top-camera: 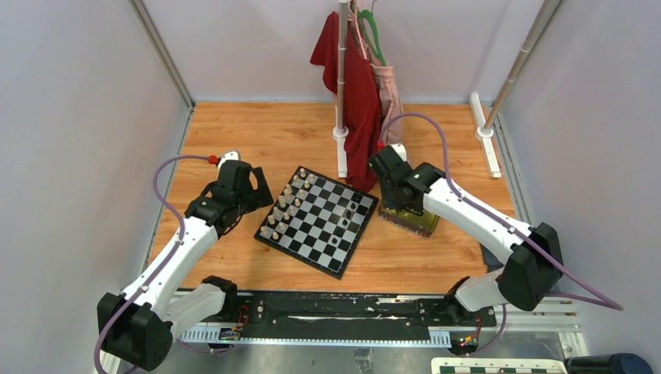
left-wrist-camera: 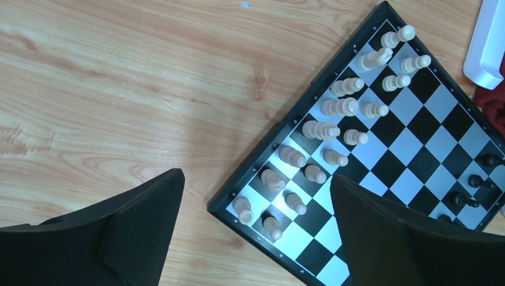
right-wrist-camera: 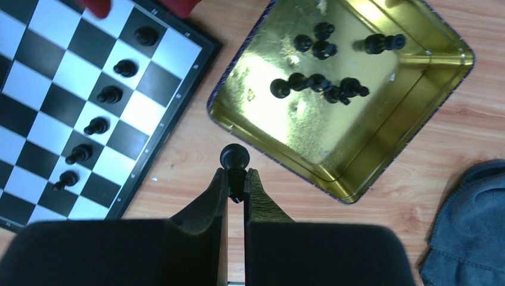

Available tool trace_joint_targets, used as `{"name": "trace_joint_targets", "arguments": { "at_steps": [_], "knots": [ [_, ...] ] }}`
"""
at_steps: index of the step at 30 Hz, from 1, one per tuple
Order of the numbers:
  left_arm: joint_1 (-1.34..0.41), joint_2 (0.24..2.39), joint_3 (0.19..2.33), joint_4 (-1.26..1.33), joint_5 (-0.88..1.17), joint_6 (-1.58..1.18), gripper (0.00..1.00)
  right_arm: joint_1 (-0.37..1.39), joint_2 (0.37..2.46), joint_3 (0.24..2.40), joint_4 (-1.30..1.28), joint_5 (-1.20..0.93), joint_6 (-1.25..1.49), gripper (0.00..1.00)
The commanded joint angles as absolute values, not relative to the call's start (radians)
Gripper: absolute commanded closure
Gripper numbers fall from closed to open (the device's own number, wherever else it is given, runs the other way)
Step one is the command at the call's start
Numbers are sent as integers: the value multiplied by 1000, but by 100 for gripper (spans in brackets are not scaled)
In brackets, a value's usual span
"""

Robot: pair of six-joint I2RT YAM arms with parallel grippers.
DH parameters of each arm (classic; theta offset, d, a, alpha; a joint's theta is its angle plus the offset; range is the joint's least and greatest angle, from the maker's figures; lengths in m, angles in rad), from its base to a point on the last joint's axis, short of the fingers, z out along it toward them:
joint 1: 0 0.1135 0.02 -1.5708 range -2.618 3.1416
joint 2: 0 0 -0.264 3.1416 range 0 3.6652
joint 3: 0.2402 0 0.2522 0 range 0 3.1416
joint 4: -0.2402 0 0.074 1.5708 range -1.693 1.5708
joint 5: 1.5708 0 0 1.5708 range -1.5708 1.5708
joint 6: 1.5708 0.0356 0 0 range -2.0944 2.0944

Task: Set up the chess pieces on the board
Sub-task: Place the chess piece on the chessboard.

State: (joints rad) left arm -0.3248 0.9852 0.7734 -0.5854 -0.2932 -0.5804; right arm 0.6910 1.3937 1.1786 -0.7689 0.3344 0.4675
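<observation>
The edge row of the board behind the standing black pieces is empty. Next, I should move my right gripper toward the board (top-camera: 316, 220) and down, and release its black piece on a white square there.
The chequered board (top-camera: 316, 220) lies mid-table; it also shows in the left wrist view (left-wrist-camera: 411, 143) and the right wrist view (right-wrist-camera: 36, 113). Several black chess pieces (right-wrist-camera: 111, 94) stand along its right edge. More black pieces (right-wrist-camera: 321, 83) lie in a gold tin tray (right-wrist-camera: 381, 149). My right gripper (right-wrist-camera: 237, 179) is shut on a black chess piece (right-wrist-camera: 234, 157), held above the wood between the tray and the board. My left gripper (left-wrist-camera: 256, 202) is open and empty above the board's left corner.
Cream-white pieces (left-wrist-camera: 342, 107) fill two rows on the board's left side. A clothes stand (top-camera: 341, 86) with red and pink garments (top-camera: 360, 86) rises behind the board. A grey cloth (right-wrist-camera: 470, 226) lies right of the tray. A white bar (top-camera: 483, 144) lies at the back right.
</observation>
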Motion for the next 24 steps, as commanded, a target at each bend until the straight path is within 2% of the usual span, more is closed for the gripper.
{"name": "trace_joint_targets", "arguments": {
  "at_steps": [1, 13, 24],
  "knots": [
    [-328, 961, 765, -584, -287, -576, 0, 776, 1416, 1176, -814, 365, 494, 100],
    [-328, 912, 753, -617, -301, -602, 0, 958, 1570, 1257, -778, 378, 497, 100],
    [-328, 866, 735, -646, -317, -618, 0, 1028, 1644, 1286, -738, 349, 492, 100]
  ]
}}
